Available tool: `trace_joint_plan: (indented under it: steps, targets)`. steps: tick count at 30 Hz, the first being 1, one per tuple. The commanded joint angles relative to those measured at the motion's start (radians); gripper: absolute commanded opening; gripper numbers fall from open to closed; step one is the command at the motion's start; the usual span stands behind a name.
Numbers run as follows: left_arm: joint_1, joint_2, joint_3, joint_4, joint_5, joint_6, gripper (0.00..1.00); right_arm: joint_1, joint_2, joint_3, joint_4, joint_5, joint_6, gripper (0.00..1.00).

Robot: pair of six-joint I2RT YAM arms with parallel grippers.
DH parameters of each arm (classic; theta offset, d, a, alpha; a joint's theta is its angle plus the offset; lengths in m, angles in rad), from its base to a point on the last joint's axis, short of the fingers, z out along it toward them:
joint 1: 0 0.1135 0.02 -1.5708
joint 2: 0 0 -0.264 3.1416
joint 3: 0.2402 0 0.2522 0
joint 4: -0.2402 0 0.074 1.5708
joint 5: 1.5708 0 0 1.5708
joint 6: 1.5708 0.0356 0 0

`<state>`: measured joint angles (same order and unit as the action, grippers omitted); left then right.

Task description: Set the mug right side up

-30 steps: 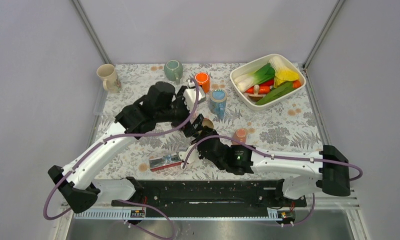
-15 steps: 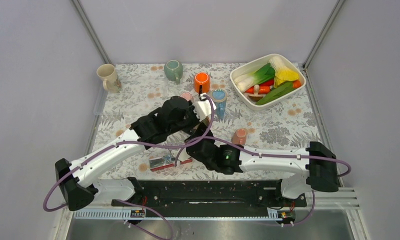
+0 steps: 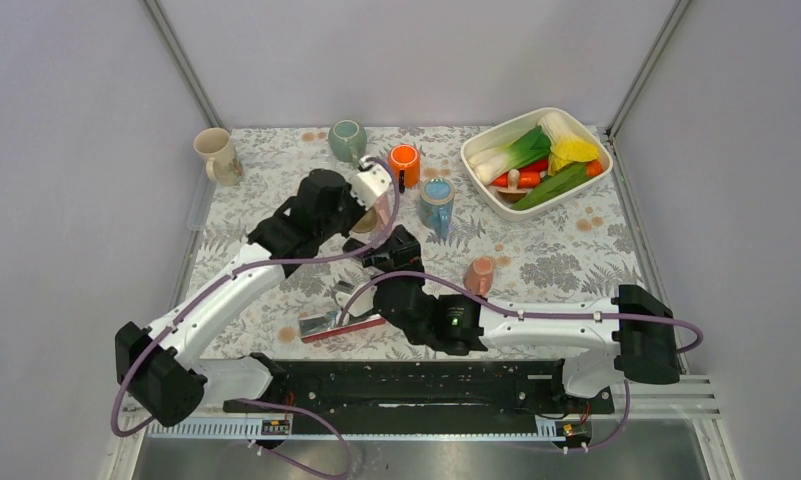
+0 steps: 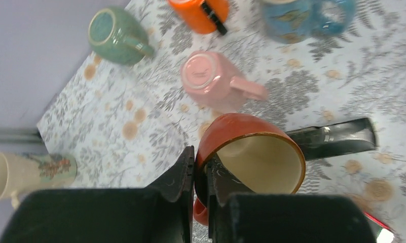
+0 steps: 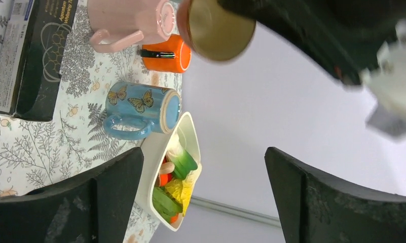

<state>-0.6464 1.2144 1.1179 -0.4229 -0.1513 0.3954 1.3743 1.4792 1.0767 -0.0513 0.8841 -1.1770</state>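
My left gripper moves outward and to its left in the top view next, then lowers and releases, since free space by the cream mug's handle lies there.
The mug (image 4: 251, 152), rust red outside and cream inside, hangs tilted above the table with its mouth turned toward the left wrist camera. My left gripper (image 4: 200, 157) is shut on its rim, one finger inside and one outside. In the top view the left gripper (image 3: 374, 205) holds the mug (image 3: 373, 217) near the table's middle back. My right gripper (image 3: 384, 250) sits just below it, open and holding nothing. From the right wrist, the mug (image 5: 218, 25) shows at the top, apart from the wide-open right gripper (image 5: 203, 167).
Under the held mug lie a pink mug (image 4: 211, 78) and a dark box (image 3: 331, 322). An orange mug (image 3: 404, 160), green mug (image 3: 347, 140), blue butterfly mug (image 3: 437, 203), cream mug (image 3: 216, 153) and another pink mug (image 3: 479, 272) stand around. A white tub (image 3: 588, 139) of vegetables is back right.
My left gripper shut on the mug's rim and carried it back-left. My right gripper, shut a second ago, has opened and let the mug go.
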Motion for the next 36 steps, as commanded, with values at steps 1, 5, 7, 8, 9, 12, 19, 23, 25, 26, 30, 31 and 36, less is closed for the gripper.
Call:
trace_joint_plan:
  steps: [1,5,7,8,9,12,19,23,25,26,30,31,36]
  targets:
    - [0.147,0.027,-0.02,0.097,0.085,-0.024,0.0,0.022,-0.049,-0.04,0.118,0.046,0.047,0.99]
    - [0.36,0.11,-0.028,0.12,0.147,-0.038,0.0,0.053,-0.069,-0.053,0.085,0.024,0.109,0.99]
    - [0.468,0.163,-0.025,0.148,0.182,-0.02,0.0,0.058,-0.086,-0.05,0.027,0.001,0.189,1.0]
    - [0.544,0.193,-0.01,0.154,0.204,-0.018,0.0,0.058,-0.094,-0.047,-0.005,-0.012,0.232,0.99]
    - [0.601,0.229,0.013,0.145,0.232,-0.017,0.0,0.058,-0.104,-0.049,-0.031,-0.03,0.276,0.99]
    - [0.761,0.352,0.119,0.086,0.326,-0.001,0.0,0.057,-0.134,-0.057,-0.098,-0.076,0.401,0.99]
    - [1.004,0.651,0.395,0.03,0.378,-0.029,0.0,0.058,-0.169,-0.08,-0.15,-0.097,0.59,0.99]
    - [1.079,0.77,0.534,0.014,0.381,-0.036,0.0,0.059,-0.159,-0.07,-0.181,-0.096,0.639,0.99]
    - [1.094,0.826,0.59,-0.001,0.368,-0.024,0.0,0.061,-0.146,-0.066,-0.183,-0.093,0.639,0.99]
    - [1.1,0.849,0.616,-0.009,0.364,-0.023,0.0,0.061,-0.137,-0.063,-0.185,-0.093,0.638,0.99]
    - [1.124,0.93,0.702,-0.031,0.361,-0.044,0.0,0.06,-0.103,-0.034,-0.205,-0.097,0.624,0.99]
    - [1.131,0.942,0.714,-0.038,0.369,-0.051,0.0,0.06,-0.094,-0.023,-0.211,-0.098,0.62,0.99]
    - [1.136,0.97,0.714,-0.044,0.364,-0.037,0.0,0.06,-0.069,0.006,-0.22,-0.102,0.596,1.0]
